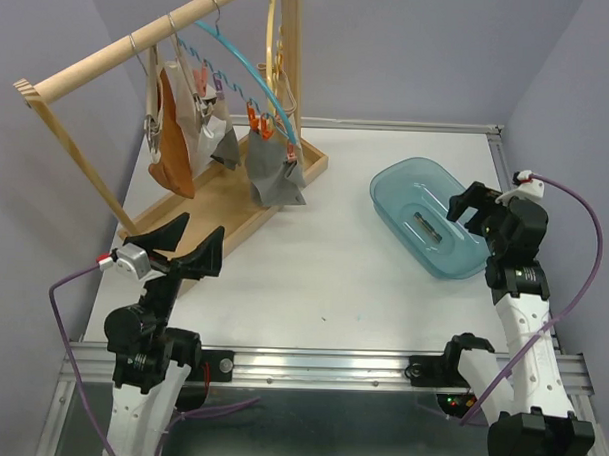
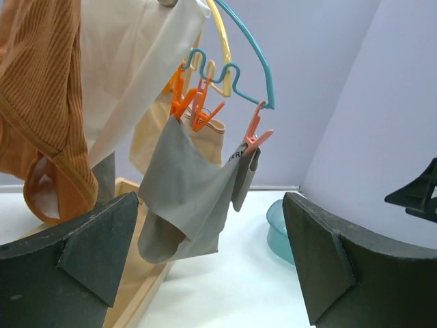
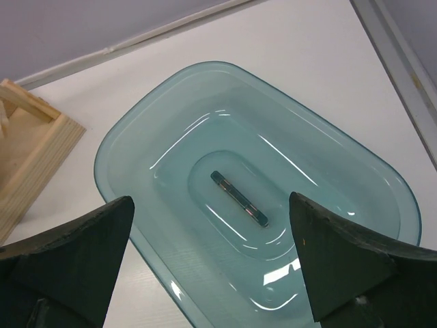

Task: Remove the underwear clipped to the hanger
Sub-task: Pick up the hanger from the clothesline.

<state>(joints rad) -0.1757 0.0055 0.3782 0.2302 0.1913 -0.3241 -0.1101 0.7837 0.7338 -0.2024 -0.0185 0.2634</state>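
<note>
I should move my left gripper up and outward onto the bare part of the blue hanger's curved arm (image 1: 252,69) (image 2: 239,23), clear of the clips, because the hanger's arm is above and outward of my gripper.
Several underwear hang by clips from hangers of different colours (image 1: 245,64) on a wooden rack (image 1: 141,42). A grey pair (image 1: 274,172) hangs at the right; a rust-orange pair (image 1: 174,133) hangs nearest, at the left, pale ones between. In the left wrist view the grey pair (image 2: 191,184) hangs ahead, the rust-orange pair (image 2: 41,102) at left, a white one (image 2: 130,68) beside it. My left gripper (image 1: 189,246) is open and empty, in front of the rack and below the clothes. My right gripper (image 1: 472,209) is open and empty above the teal tub (image 3: 225,150).
The rack's wooden base tray (image 1: 240,211) lies on the white table at back left. The teal tub (image 1: 425,217) sits at the right, near the table's right rail. A purple wall stands behind and on both sides.
</note>
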